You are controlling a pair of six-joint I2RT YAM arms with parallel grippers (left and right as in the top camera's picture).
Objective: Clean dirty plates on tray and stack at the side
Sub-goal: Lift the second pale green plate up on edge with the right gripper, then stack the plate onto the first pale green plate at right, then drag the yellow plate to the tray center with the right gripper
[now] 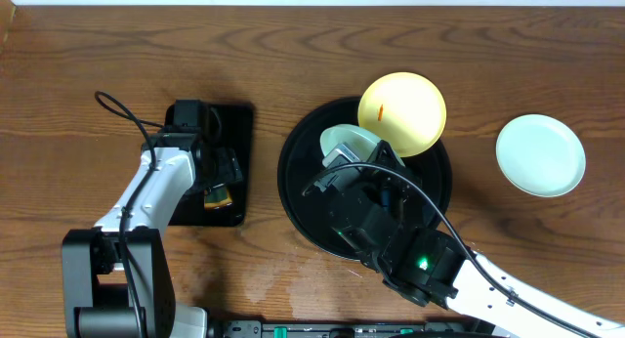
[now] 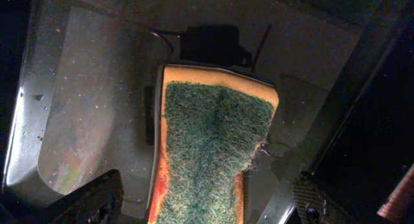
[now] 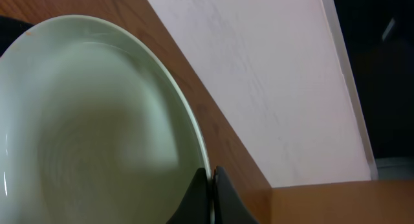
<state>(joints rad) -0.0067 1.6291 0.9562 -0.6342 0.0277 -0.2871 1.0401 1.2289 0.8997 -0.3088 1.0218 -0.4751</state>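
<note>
My right gripper swings across, lowers and releases its plate onto the other mint-blue plate [image 1: 541, 155] next, since that lies to the gripper's right in the overhead view.
A pale mint-blue plate [image 3: 84, 120] is held tilted over the round black tray [image 1: 296, 177], with my right gripper [image 3: 211, 179] shut on its rim. In the overhead view that plate [image 1: 349, 141] shows just ahead of the right wrist. A pale yellow plate [image 1: 402, 111] with a small orange smear rests on the tray's far right rim. Another mint-blue plate [image 1: 540, 154] lies on the wooden table to the right of the tray. My left gripper [image 2: 207, 208] stands open astride a sponge [image 2: 210, 153] with a green scouring face and orange foam. Its fingers [image 2: 97, 198] stand clear of the sponge's sides.
The sponge lies in a small rectangular black tray [image 1: 237, 118] left of the round tray, and the left arm [image 1: 156, 187] reaches over it. The right arm [image 1: 430, 265] comes in from the near right edge. A pale wall [image 3: 272, 88] borders the table's far side.
</note>
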